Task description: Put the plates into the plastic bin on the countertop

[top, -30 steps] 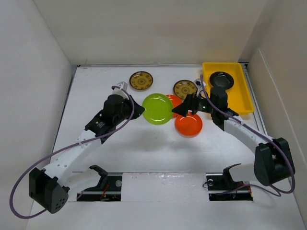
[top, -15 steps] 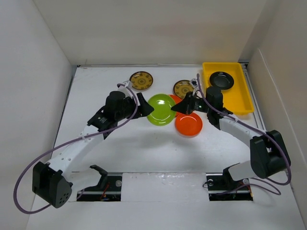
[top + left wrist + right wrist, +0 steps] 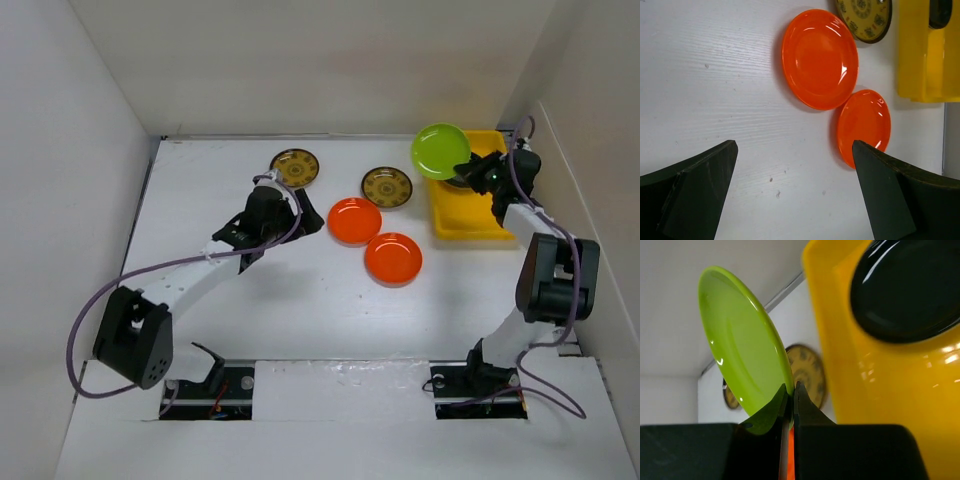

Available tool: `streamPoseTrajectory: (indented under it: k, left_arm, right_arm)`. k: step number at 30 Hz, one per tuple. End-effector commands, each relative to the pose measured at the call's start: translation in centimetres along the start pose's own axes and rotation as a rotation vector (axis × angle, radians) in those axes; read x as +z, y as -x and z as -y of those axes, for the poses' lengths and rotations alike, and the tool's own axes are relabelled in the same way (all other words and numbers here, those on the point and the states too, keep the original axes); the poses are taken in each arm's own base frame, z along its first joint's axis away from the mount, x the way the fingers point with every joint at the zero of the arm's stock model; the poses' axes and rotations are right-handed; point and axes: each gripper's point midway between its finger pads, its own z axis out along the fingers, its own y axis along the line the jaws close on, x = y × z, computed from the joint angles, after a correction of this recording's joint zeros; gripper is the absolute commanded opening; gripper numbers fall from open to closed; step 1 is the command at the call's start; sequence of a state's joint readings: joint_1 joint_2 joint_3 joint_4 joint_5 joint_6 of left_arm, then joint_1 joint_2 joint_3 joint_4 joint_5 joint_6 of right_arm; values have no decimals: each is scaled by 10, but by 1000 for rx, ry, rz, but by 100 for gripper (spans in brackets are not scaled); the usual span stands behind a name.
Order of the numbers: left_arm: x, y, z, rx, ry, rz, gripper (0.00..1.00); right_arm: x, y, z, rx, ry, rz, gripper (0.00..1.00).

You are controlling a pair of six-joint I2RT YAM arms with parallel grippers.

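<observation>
I should next move my right gripper to the right in the top view and down over the black plate [image 3: 910, 290], because the green plate [image 3: 438, 150] sticks out past the bin's side.
My right gripper [image 3: 792, 390] is shut on the rim of the lime green plate [image 3: 742, 345], which is tilted on edge in the air. In the top view the green plate [image 3: 438, 150] hangs over the far left corner of the yellow plastic bin [image 3: 480, 218]. A black plate [image 3: 910, 290] lies inside the bin [image 3: 880, 385]. My left gripper [image 3: 794, 150] is open and holds nothing, above the white countertop [image 3: 220, 190]. Just past it lie two orange plates [image 3: 820, 57] [image 3: 865, 125], side by side.
Two brown-gold patterned plates [image 3: 295, 168] [image 3: 387, 186] lie flat near the back of the countertop, the right one close to the bin's left wall. White walls close in the left, back and right sides.
The left gripper opened and let go of the green plate. The right gripper shut on its rim and carried it up and right to the bin. The orange plate beneath is now uncovered.
</observation>
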State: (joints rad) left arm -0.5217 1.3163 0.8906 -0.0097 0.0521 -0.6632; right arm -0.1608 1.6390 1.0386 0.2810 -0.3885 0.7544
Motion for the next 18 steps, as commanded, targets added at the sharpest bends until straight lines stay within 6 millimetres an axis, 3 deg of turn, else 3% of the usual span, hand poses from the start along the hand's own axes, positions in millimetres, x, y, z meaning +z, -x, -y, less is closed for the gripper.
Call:
streamPoseTrajectory:
  k: [1,2,3,5,6,11,12,13,16,18]
  left_arm:
    - [17,9,6,-12,-28,55,100]
    - [26,9,6,-12,-31,58,100]
    - [29,10,9,-11,-43,56,100]
    - [34,13,14,-11,-56,54,100]
    - [40,11,12,-11,-46,43,100]
    - [44,7,20,16,-78,22,100]
    - [44,3,16,25,-71,14,100]
    - [45,5,19,25,-80,25,100]
    - [50,-4,16,26,-85,-3,100]
    - [52,-6,16,26,-93,-10,100]
  right_arm:
    - [18,45,30,95,-80,93,0]
    - [25,61,28,90,-60,106,0]
    - [39,54,51,114,-81,69,0]
    - [47,69,62,125,-73,66,0]
    - [53,68,78,127,-94,58,0]
    - [58,83,103,151,-132,73,0]
    - [61,82,107,147,-140,64,3]
    - [64,81,110,150,-144,60,17]
    - [67,86,116,146,-143,57,20]
    - [67,90,110,140,-128,60,46]
